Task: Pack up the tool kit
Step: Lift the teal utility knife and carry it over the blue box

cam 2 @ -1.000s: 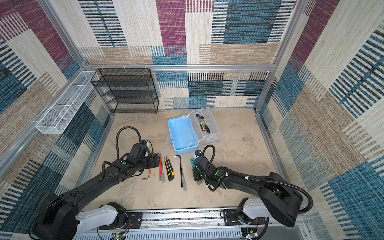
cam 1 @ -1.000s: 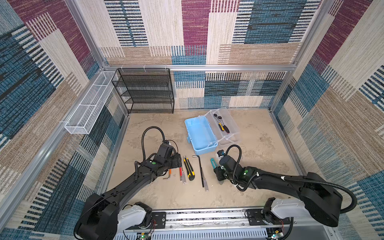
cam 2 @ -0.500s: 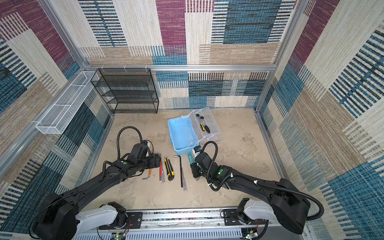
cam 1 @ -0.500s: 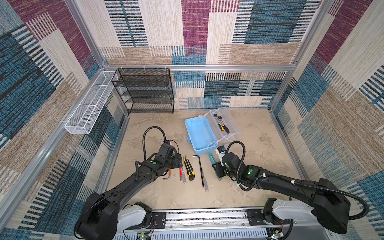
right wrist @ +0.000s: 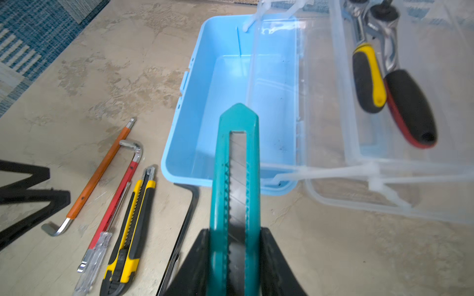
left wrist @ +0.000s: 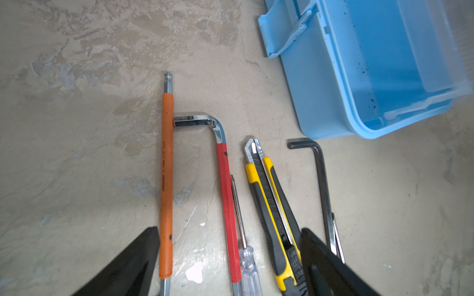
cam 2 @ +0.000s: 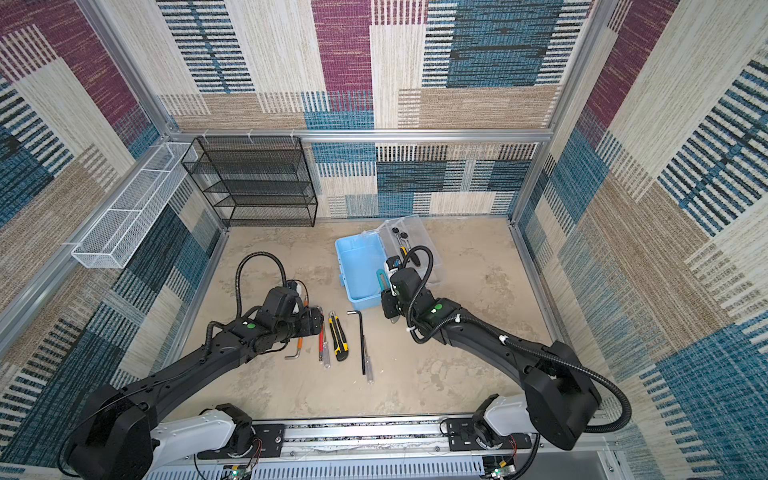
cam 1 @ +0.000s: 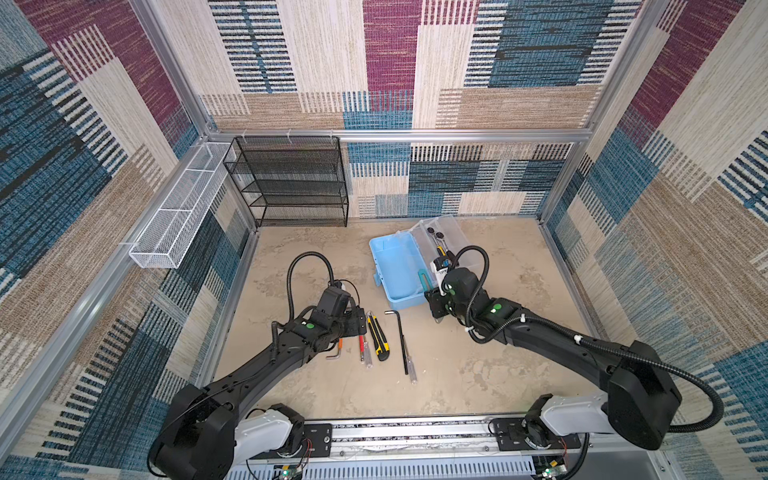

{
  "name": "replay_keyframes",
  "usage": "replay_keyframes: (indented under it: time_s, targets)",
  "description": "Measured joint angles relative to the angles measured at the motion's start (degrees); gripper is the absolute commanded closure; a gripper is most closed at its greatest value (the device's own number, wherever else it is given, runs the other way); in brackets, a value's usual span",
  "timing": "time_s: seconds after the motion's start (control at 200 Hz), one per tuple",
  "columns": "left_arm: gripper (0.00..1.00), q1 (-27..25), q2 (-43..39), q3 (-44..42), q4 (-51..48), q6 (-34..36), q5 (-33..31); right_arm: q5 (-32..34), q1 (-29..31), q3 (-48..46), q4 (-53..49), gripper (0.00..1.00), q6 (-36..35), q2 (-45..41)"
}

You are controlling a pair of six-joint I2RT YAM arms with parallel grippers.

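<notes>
The knife in my right gripper moves outward next over the empty clear part along the case's lid side, goes down and is released there.
The light-blue case (cam 1: 395,266) lies open and empty, its clear lid (cam 1: 451,239) folded back with two ratchets (right wrist: 369,77) in it. My right gripper (right wrist: 234,230) is shut on a teal utility knife (right wrist: 237,166), held above the floor with its tip over the case's near end. My left gripper (left wrist: 229,230) hangs open low over a row of tools on the floor: an orange hex key (left wrist: 166,179), a red hex key (left wrist: 225,192), a clear-handled screwdriver (left wrist: 248,261), a yellow-black utility knife (left wrist: 272,205) and a black hex key (left wrist: 322,184).
A black wire-mesh rack (cam 1: 291,183) stands against the back wall. A white mesh basket (cam 1: 178,208) hangs on the left wall. Aluminium frame posts and patterned walls close in the floor, and the arms' base rail (cam 1: 395,432) runs along the front.
My right gripper has lifted and carried the teal knife away from the floor toward the case's near end. The left arm has stayed where it was.
</notes>
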Motion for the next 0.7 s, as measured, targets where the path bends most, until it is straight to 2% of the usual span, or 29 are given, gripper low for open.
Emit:
replay_keyframes:
  time_s: [0.265,0.696]
  targets:
    - [0.11,-0.6,0.2,0.0,0.0,0.0,0.0,0.3,-5.4,14.6,-2.0,0.81,-4.9,12.9]
    - [0.09,-0.9,-0.3,0.0,-1.1,0.6,0.0,0.5,-8.3,34.5,-6.1,0.82,-9.8,32.2]
